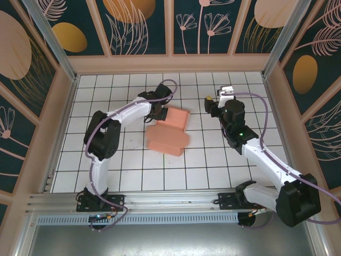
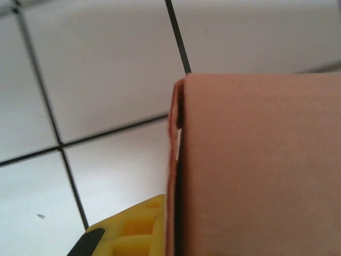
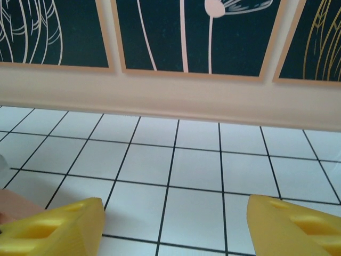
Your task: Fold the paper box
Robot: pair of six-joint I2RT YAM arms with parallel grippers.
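My left gripper should move a little lower and back toward my base before it opens its yellow fingers to let go of the upright card, because the raised panel's far edge [image 2: 173,165] is still held up between them.
The salmon-pink paper box [image 1: 169,136] lies partly folded at the middle of the tiled floor, one panel [image 1: 176,117] raised at its far side. My left gripper [image 1: 158,113] is shut on the far-left edge of that raised panel. In the left wrist view the card [image 2: 256,170] stands on edge right beside one yellow finger [image 2: 133,229]; the other finger is hidden behind it. My right gripper [image 1: 210,105] hovers open to the right of the box, apart from it, with bare tiles between its yellow fingers [image 3: 53,229]. A corner of the card [image 3: 13,205] shows at lower left in the right wrist view.
A pale wooden wall rim [image 3: 170,96] with dark floral panels runs close ahead of the right gripper. The same walls enclose the white tiled floor [image 1: 128,170] on three sides. A metal rail [image 1: 160,200] carries both arm bases at the near edge.
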